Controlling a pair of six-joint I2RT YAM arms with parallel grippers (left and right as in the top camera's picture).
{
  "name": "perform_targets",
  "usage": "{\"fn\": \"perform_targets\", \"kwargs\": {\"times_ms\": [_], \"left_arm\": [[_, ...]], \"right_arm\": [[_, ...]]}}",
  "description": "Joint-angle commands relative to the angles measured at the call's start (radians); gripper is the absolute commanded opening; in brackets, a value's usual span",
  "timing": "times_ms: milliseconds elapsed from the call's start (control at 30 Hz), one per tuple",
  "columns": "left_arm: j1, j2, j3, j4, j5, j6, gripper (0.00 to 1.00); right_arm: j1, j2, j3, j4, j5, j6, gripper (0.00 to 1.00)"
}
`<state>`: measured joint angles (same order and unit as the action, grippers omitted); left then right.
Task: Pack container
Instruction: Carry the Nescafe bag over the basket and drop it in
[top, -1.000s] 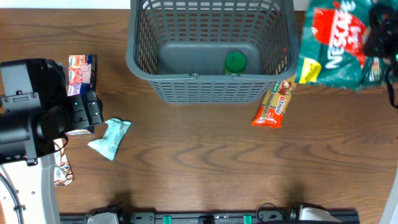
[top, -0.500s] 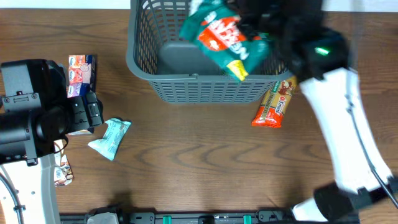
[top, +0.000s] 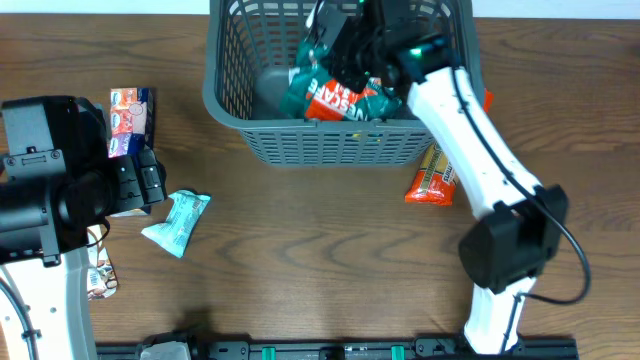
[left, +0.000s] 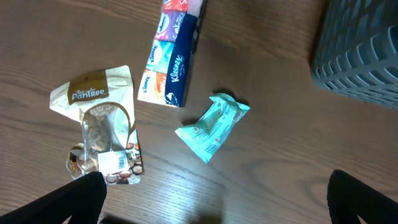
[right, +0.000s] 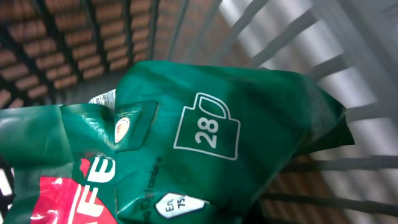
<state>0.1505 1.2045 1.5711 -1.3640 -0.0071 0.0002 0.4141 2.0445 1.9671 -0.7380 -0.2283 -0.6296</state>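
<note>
The Nescafe bag hangs inside the basket's lattice sides, so my right gripper will lower it toward the basket's bottom below my gripper and release it.
The dark grey slotted basket stands at the back middle of the table. My right gripper is over the basket's inside, shut on a green and red Nescafe bag that hangs into the basket. The bag fills the right wrist view, with the basket's lattice wall behind it; the fingers are hidden. My left gripper is open and empty, above the table at the left, its dark fingertips at the bottom corners of the left wrist view.
A teal packet, a Kleenex tissue pack and a beige snack pouch lie at the left. An orange biscuit pack lies right of the basket's front. The basket corner shows top right.
My right arm has swung the Nescafe bag from the far right over to the basket and lowered it inside. The green lid seen in the basket is now covered. The left arm has not moved.
</note>
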Motion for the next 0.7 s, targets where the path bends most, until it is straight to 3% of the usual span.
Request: {"fn": "perform_targets", "kwargs": {"times_ms": [0, 233, 267, 333, 533, 667], "left_arm": [[0.005, 0.004, 0.001, 0.000, 0.000, 0.005, 0.99], [0.005, 0.004, 0.001, 0.000, 0.000, 0.002, 0.99], [0.005, 0.004, 0.001, 0.000, 0.000, 0.002, 0.99], [0.005, 0.004, 0.001, -0.001, 0.000, 0.002, 0.99], [0.005, 0.004, 0.001, 0.000, 0.000, 0.003, 0.99], [0.005, 0.004, 0.001, 0.000, 0.000, 0.003, 0.99]], "right_arm": [[0.029, 0.031, 0.024, -0.014, -0.019, -0.016, 0.01], [0.035, 0.090, 0.024, -0.050, -0.046, -0.019, 0.01], [0.035, 0.090, 0.024, -0.051, -0.046, -0.016, 0.22], [0.035, 0.079, 0.025, -0.059, -0.045, 0.015, 0.99], [0.023, -0.021, 0.032, -0.082, -0.057, 0.063, 0.99], [-0.029, -0.107, 0.084, -0.081, 0.005, 0.208, 0.99]]}}
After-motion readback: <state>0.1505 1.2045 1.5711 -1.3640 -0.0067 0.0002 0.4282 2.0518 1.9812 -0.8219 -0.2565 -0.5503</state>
